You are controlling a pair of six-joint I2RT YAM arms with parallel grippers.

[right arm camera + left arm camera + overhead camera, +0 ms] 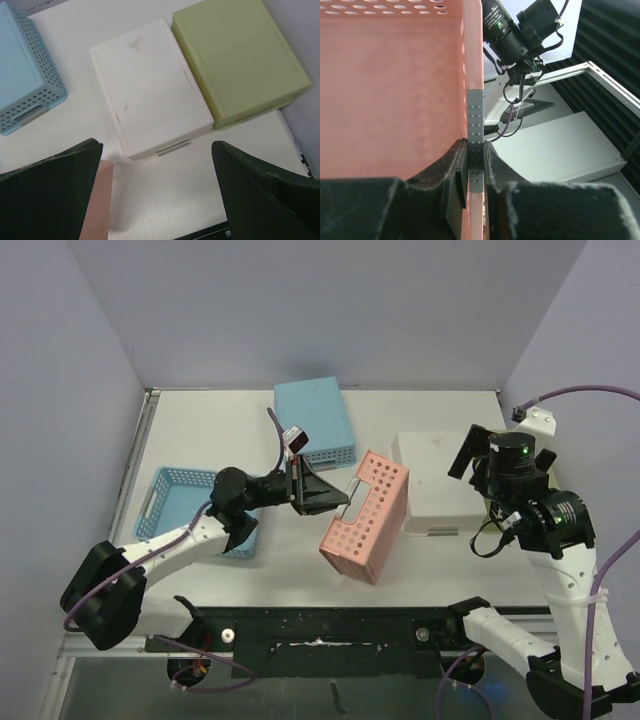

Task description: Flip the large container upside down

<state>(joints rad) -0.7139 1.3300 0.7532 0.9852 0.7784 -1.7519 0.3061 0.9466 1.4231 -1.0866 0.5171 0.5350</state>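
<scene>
My left gripper draws the large container's grey handle to the left in the top view next, away from the white container, then releases it.
The large container (368, 518), a pink perforated basket, stands tilted on one short end near the table's middle, its open side facing left. My left gripper (335, 498) is shut on its upper rim. In the left wrist view the fingers (474, 145) pinch the grey handle strip (475, 120) of the rim, with the pink inner wall (390, 90) filling the left. My right gripper (470, 452) hovers open at the right, holding nothing. In the right wrist view it (156, 147) hangs over bare table, a pink corner (97, 200) showing by its left finger.
A white container (440, 480) lies upside down just right of the pink one, and a green one (237, 60) lies beside it. A light blue container (314, 420) lies upside down at the back. A blue basket (190, 505) sits upright on the left, under my left arm.
</scene>
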